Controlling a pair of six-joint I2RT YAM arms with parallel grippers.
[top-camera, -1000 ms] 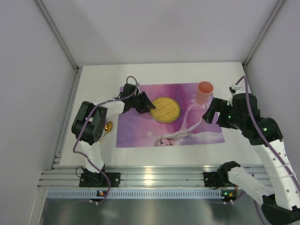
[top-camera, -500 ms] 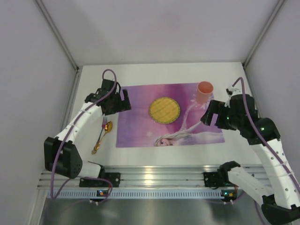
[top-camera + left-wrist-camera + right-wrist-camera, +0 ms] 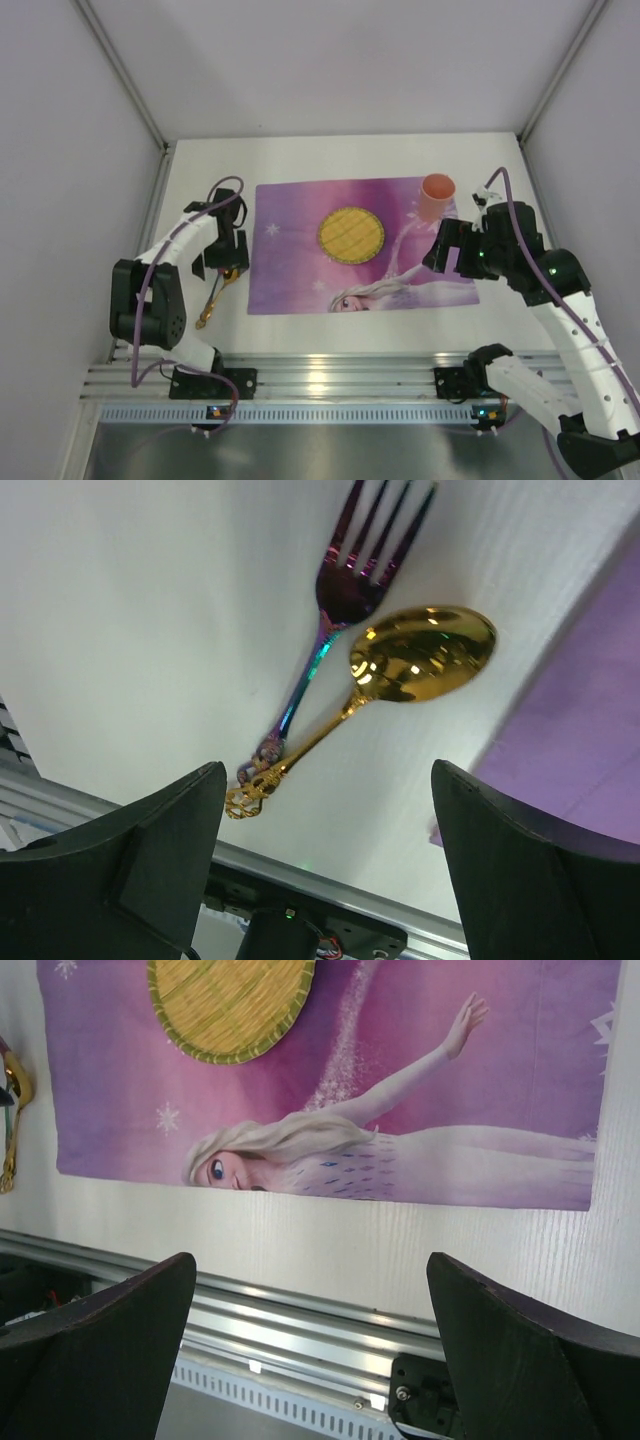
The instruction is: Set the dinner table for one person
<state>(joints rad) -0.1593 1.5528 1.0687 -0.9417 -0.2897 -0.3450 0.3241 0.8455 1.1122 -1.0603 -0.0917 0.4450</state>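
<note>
I will lower my left gripper, bring it slightly back and close its fingers just behind the bowl, as the spoon's neck [image 3: 346, 711] lies clear of the fork [image 3: 340, 590].
The white dinner table [image 3: 330, 160] carries a purple princess placemat [image 3: 360, 250]. On the mat lie a round yellow woven plate [image 3: 351, 233] and a pink cup [image 3: 437, 196]. A gold spoon [image 3: 420, 665] and an iridescent fork [image 3: 340, 590] lie crossed at their handles on the table left of the mat. My left gripper [image 3: 225, 262] hovers over them, open and empty [image 3: 325, 880]. My right gripper [image 3: 442, 255] is open and empty [image 3: 310, 1360] above the mat's right part, near the cup. The right wrist view shows the plate [image 3: 230, 1000] and the mat [image 3: 480, 1080].
A silver rail [image 3: 330, 375] runs along the table's near edge and also shows in the right wrist view [image 3: 300, 1310]. Pale grey panels [image 3: 60, 200] wall the left, back and right sides. The spoon's handle [image 3: 210, 305] points towards the rail.
My left arm has swung left from the yellow plate to a spot over the fork and spoon. My right arm has shifted slightly. The plate, cup and mat have not moved.
</note>
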